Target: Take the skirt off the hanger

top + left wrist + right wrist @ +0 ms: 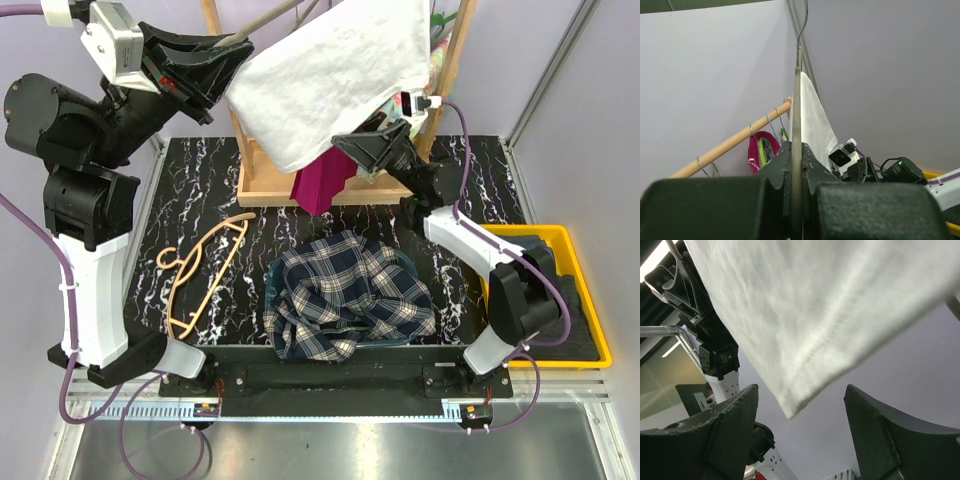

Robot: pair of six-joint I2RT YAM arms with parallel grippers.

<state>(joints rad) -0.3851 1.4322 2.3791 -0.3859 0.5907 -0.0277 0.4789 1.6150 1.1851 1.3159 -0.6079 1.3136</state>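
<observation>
Next, my left gripper moves down to the tan plastic hanger (217,277), which lies below it on the tabletop, and releases the grey hanger (270,22) there, clear of the teal basin.
A white skirt (325,80) hangs from a thin grey hanger (270,22) held high over the back of the table. My left gripper (235,45) is shut on the hanger's bar at the skirt's left end. In the left wrist view the hanger (796,125) runs up between the closed jaws of the left gripper (796,150), with the skirt (815,120) draped beyond. My right gripper (345,140) is open just below the skirt's lower edge. Seen from the right wrist, a lower corner of the skirt (815,305) dips between the spread jaws of the right gripper (801,386), touching neither.
A plaid garment (345,295) lies heaped in a teal basin at the table's front centre. A bare tan plastic hanger (205,270) lies to its left. A wooden rack (290,185) with a magenta garment (320,185) stands behind. A yellow tray (592,300) sits at the right edge.
</observation>
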